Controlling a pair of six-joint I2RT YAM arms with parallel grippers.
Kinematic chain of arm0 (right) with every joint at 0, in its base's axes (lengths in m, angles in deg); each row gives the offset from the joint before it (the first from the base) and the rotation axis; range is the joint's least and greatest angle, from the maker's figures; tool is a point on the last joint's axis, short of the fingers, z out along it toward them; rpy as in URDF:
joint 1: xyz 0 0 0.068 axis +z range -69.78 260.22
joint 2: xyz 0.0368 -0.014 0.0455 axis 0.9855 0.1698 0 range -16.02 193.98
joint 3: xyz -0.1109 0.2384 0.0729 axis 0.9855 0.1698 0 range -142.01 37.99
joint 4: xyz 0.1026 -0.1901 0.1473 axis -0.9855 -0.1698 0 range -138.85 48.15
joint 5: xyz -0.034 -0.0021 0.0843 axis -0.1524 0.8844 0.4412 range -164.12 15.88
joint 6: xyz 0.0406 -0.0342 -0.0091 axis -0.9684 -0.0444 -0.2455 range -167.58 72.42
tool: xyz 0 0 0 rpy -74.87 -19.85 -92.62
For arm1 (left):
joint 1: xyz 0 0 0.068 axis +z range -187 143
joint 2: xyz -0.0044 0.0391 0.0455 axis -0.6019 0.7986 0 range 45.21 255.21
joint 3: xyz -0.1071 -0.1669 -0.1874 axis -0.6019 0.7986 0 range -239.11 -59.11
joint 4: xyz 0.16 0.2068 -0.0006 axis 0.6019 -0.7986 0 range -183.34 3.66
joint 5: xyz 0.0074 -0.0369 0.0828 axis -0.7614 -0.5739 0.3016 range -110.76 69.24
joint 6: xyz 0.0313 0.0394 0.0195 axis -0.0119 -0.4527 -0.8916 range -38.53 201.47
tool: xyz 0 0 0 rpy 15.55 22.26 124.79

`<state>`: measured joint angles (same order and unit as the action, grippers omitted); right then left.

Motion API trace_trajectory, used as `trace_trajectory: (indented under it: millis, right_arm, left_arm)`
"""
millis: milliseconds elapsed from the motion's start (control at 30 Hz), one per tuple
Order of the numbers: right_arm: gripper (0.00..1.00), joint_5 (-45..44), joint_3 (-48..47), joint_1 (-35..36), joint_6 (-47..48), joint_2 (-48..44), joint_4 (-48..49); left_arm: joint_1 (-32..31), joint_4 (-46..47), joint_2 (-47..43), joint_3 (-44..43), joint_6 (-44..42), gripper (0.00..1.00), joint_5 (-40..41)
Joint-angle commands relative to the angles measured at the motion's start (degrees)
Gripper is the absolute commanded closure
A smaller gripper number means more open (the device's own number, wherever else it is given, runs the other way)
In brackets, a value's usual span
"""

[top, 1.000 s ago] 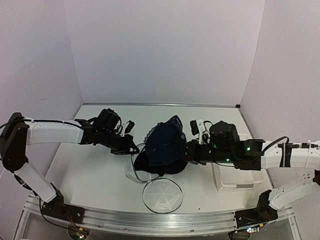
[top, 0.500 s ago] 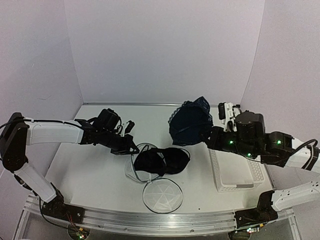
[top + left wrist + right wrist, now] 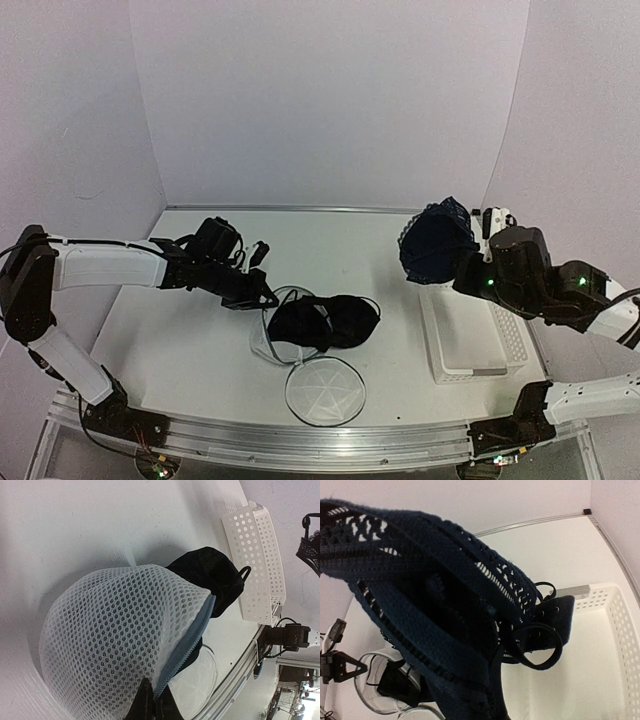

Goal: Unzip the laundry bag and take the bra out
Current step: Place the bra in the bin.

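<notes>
I should next move my right gripper to the right in the top view and then lower the bra (image 3: 435, 243) into the open basket.
The laundry bag (image 3: 268, 343) lies unzipped at the table's middle, its white mesh (image 3: 115, 635) and blue-grey zipper (image 3: 186, 642) filling the left wrist view. Its round lid panel (image 3: 325, 391) lies flat in front. My left gripper (image 3: 262, 296) is shut on the bag's mesh edge beside the zipper. My right gripper (image 3: 462, 268) is shut on the navy lace bra (image 3: 435, 243), held in the air over the far end of the white basket. The bra (image 3: 430, 595) hides the right fingers in the right wrist view. Another black garment (image 3: 327, 321) lies in the bag's mouth.
The white perforated plastic basket (image 3: 497, 352) stands at the right, below the bra, and shows in the left wrist view (image 3: 260, 555) and the right wrist view (image 3: 620, 645). Walls close in the table at the back and sides.
My right gripper has lifted the bra out of the bag and carried it up and to the right, over the basket. The left gripper and the bag have stayed put.
</notes>
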<state>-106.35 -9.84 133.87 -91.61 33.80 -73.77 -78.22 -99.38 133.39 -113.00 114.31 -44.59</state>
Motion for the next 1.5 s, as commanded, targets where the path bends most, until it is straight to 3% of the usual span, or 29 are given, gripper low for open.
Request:
trace_trajectory:
  millis: [0, 567, 933, 1233, 1467]
  right_arm:
    - [1.00, 0.56, 2.64, -5.34, -2.73, -1.12, -1.78]
    - [1.00, 15.92, 15.48, -26.37, -8.64, -4.28, -0.99]
    - [1.00, 27.12, 23.69, -32.64, -13.27, -1.84, 8.52]
    - [0.70, 25.93, 25.33, -33.10, -15.64, -2.30, 8.63]
    - [0.58, 25.67, 22.39, -33.11, -14.40, -5.28, 4.13]
  left_arm:
    - [-0.21, 0.47, 0.08, -2.62, -1.33, 1.00, -0.21]
    - [-0.19, 0.48, 0.15, -2.62, -1.97, 1.00, -0.69]
    - [-0.19, 0.56, 0.40, -2.54, -2.43, 1.00, -0.41]
    - [-0.19, 0.54, -0.02, -1.95, -2.75, 1.00, -0.15]
    - [-0.23, 0.55, -0.20, -1.97, -2.87, 1.00, -0.14]
